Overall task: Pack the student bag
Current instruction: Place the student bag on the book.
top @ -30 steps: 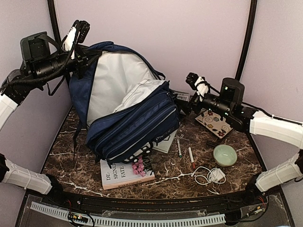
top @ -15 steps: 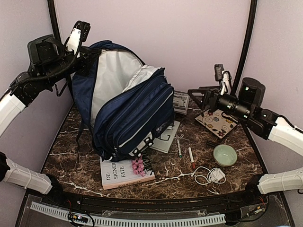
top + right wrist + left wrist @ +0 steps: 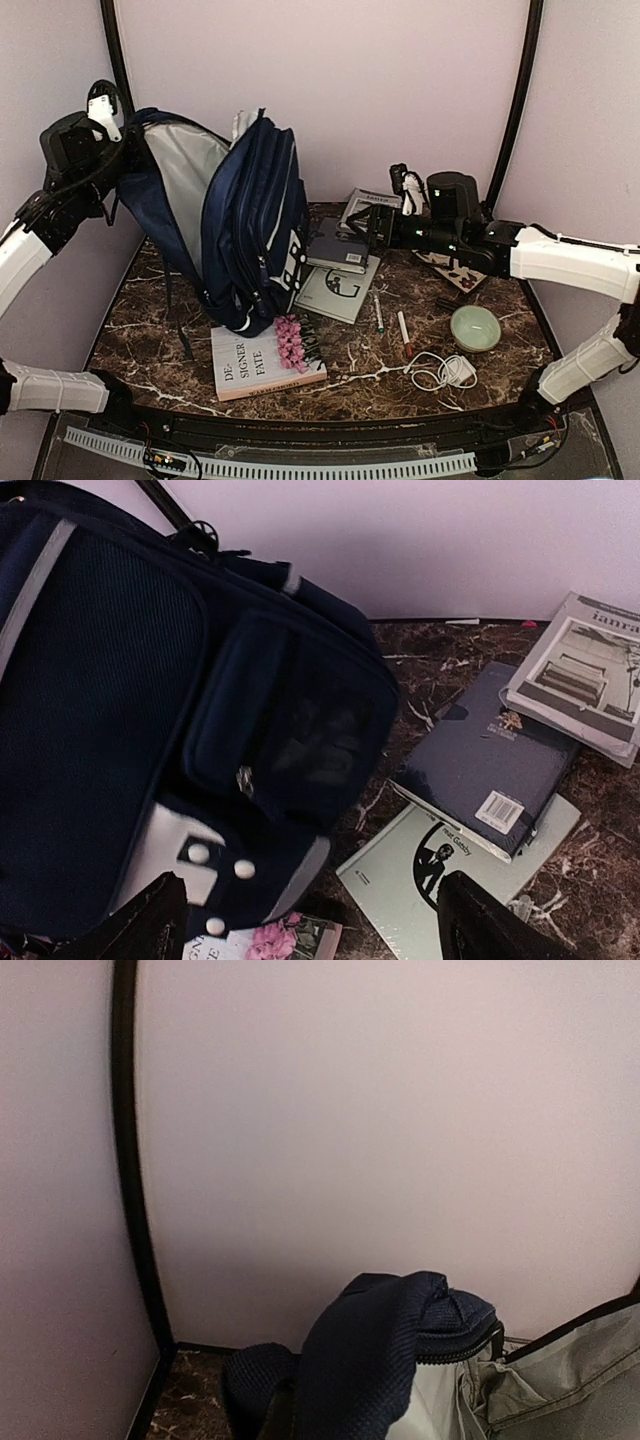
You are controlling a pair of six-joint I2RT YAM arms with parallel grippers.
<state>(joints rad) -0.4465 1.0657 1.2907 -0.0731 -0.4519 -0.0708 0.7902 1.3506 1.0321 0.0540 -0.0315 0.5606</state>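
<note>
My left gripper should next lower the bag's rim back and down to the tabletop by the pink-flowered book (image 3: 196, 322), tipping the upright bag flat, and release.
The student bag (image 3: 250, 230) stands upright at the left, navy with white trim. Its main compartment gapes leftward and shows light grey lining (image 3: 185, 185). My left gripper (image 3: 102, 108) is at the bag's top left rim. In the left wrist view navy fabric (image 3: 380, 1360) drapes over where the fingers are and hides them. My right gripper (image 3: 378, 232) is open and empty. It hovers over the books right of the bag. In the right wrist view the gripper (image 3: 315, 915) has its fingers (image 3: 150, 925) spread wide, facing the bag's front pocket (image 3: 290, 730).
A dark blue book (image 3: 335, 250) lies on a pale green book (image 3: 335, 292), with a grey book (image 3: 368, 203) behind. A book with pink flowers (image 3: 262, 365) lies at the bag's foot. Two pens (image 3: 378, 312), a green bowl (image 3: 474, 327), a white cable (image 3: 445, 370) and a floral notebook (image 3: 455, 268) lie at the right.
The bag has swung from leaning right to upright, uncovering the books. My left gripper moved left and down with the rim. My right gripper came down and left over the books.
</note>
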